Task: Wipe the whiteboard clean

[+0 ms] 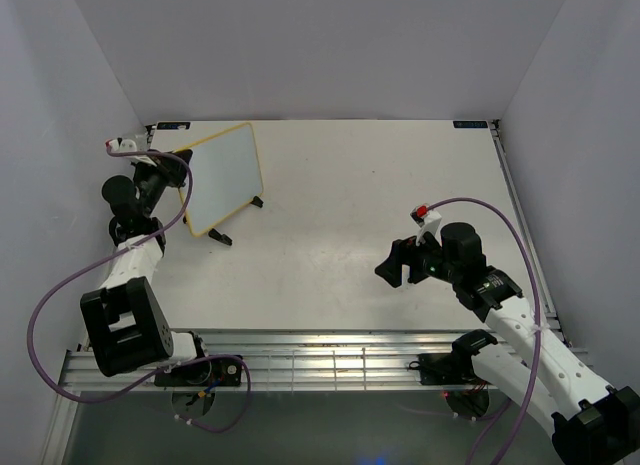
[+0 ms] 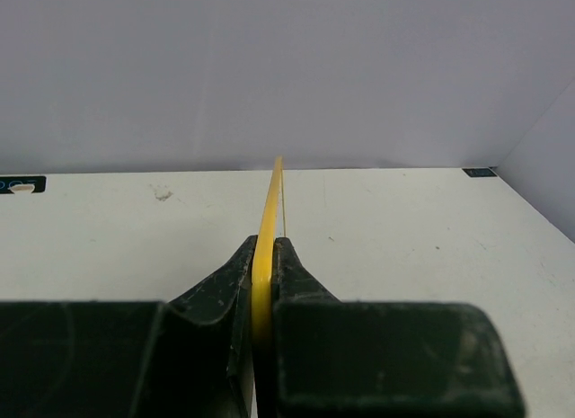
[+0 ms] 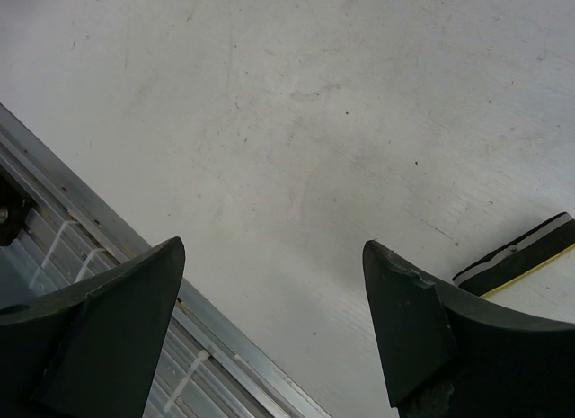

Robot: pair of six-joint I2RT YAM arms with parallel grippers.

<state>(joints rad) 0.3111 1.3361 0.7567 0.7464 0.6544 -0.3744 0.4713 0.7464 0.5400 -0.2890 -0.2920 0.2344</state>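
Observation:
The whiteboard is crooked, so my left gripper needs to pull the whiteboard's held yellow edge back toward my base with a slight turn and then let it go.
The whiteboard stands tilted at the table's far left, with a thin yellow frame and black feet. Its face shows no writing. My left gripper is shut on its left edge. In the left wrist view the yellow frame runs edge-on between my closed fingers. My right gripper is open and empty over the table at the right of the middle. In the right wrist view a black-and-yellow eraser block lies on the table just beyond the right finger.
The white table is boxed in by pale walls at the back and sides. A metal rail runs along the near edge and also shows in the right wrist view. Purple cables loop from both arms.

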